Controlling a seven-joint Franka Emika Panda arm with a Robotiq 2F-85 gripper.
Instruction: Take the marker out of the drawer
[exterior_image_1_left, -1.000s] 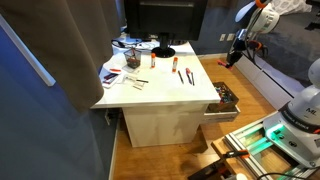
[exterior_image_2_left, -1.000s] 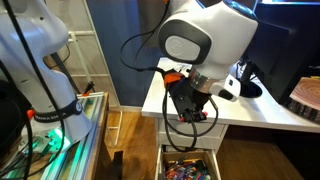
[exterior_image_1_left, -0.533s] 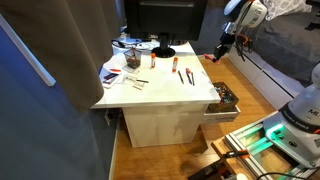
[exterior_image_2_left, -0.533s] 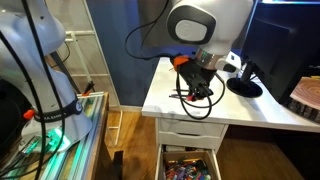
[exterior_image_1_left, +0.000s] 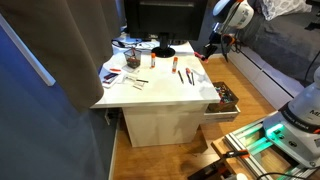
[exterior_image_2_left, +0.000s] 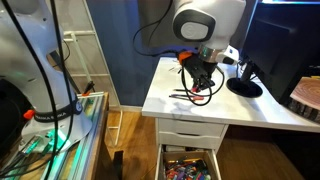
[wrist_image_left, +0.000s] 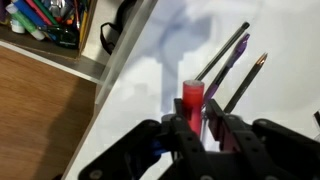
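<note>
The bare white desktop between the dark pens and the drawer-side edge is clear. The red marker (wrist_image_left: 192, 100) will go down onto that patch next with my gripper.
My gripper (wrist_image_left: 200, 125) is shut on a red marker (wrist_image_left: 192, 100), which stands between the fingers and pokes out past them. In both exterior views the gripper (exterior_image_1_left: 210, 48) (exterior_image_2_left: 200, 85) hangs just above the white desk (exterior_image_1_left: 160, 95) near one edge of the top. The drawer (exterior_image_1_left: 222, 113) (exterior_image_2_left: 163, 160) is pulled open below the desktop and holds several coloured pens. In the wrist view the drawer (wrist_image_left: 75, 45) shows at the top left, off to the side of the gripper.
Three dark pens (wrist_image_left: 225, 55) lie on the desktop right under the gripper, and orange-capped glue sticks (exterior_image_1_left: 178, 70) lie mid-desk. Papers and clutter (exterior_image_1_left: 125, 62) crowd the far corner, by a black stand (exterior_image_1_left: 163, 50). My arm's green-lit base sits on a wooden stand with a metal rail.
The gripper, still shut on the red marker, has travelled from beside the desk to a spot over the desktop edge. The drawer has stayed open.
</note>
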